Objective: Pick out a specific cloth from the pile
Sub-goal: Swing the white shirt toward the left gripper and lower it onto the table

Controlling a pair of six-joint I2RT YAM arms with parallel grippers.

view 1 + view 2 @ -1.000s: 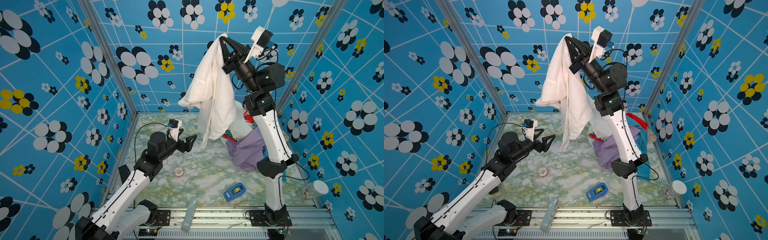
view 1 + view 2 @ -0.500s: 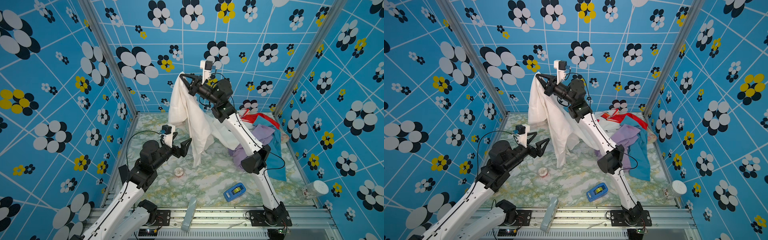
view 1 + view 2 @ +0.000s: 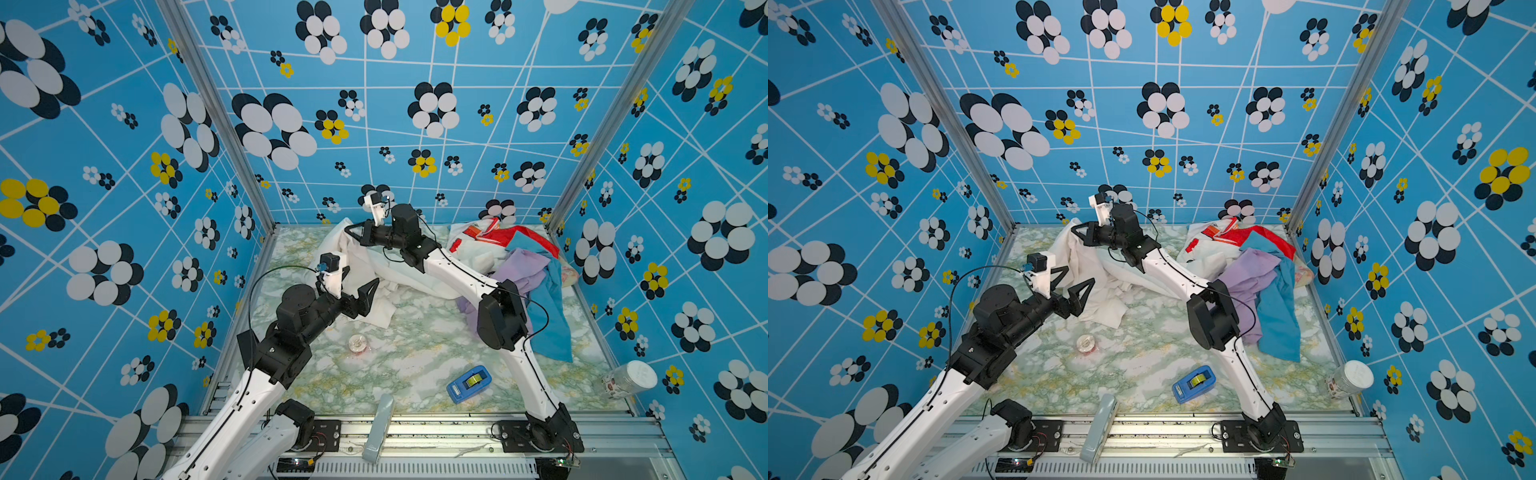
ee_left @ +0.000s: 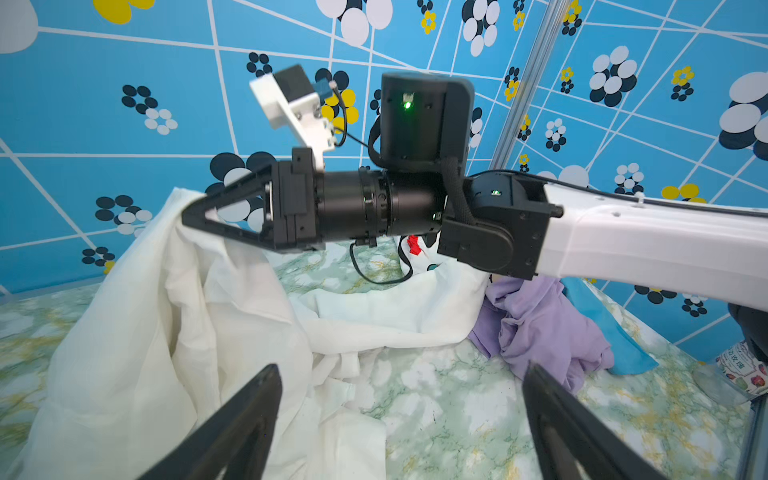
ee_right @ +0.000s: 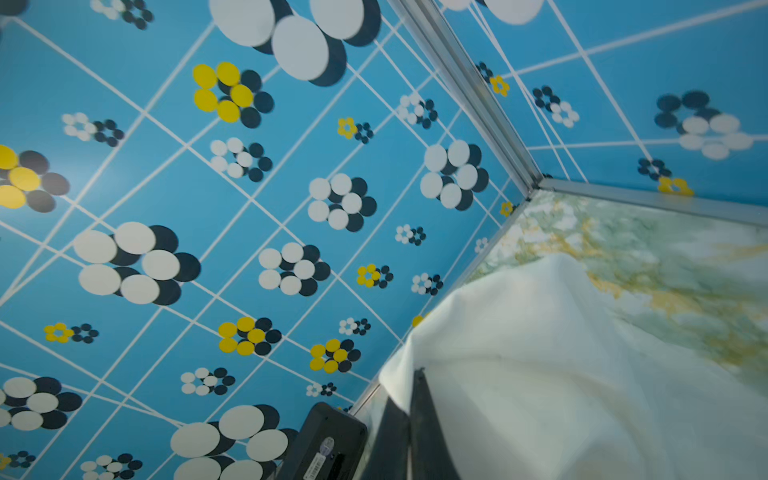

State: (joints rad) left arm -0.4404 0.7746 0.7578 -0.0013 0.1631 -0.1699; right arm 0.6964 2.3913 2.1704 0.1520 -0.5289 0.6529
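My right gripper will next tip downward, lower onto the cloth's lower folds and release the cloth's upper edge, as those folds lie on the marble-patterned table below it.
The cloth (image 3: 384, 309) is a large cream-white sheet. It is draped over the marble-patterned table at the back left, also in a top view (image 3: 1104, 305). My right gripper (image 3: 348, 231) (image 3: 1074, 229) is shut on the cloth's upper edge and holds it a little above the table. The right wrist view shows the shut tips (image 5: 417, 372) pinching the cloth (image 5: 532, 374). My left gripper (image 3: 361, 276) (image 3: 1080, 275) stands open just in front of the cloth. Between its fingers (image 4: 270, 374) lie the cloth's folds (image 4: 166, 316) and bare table. The pile (image 3: 525, 266) lies at the back right.
A lilac cloth (image 4: 540, 320) and a sky-blue one (image 3: 548, 316) spill from the pile beside the right arm. A blue tape dispenser (image 3: 468, 383), a small round roll (image 3: 358, 343), a jar (image 3: 631, 378) and a grey bar (image 3: 380, 424) lie towards the front.
My right gripper has come down from high up and moved left with the cloth, which now rests partly on the table. The left gripper shifted slightly and stays open.
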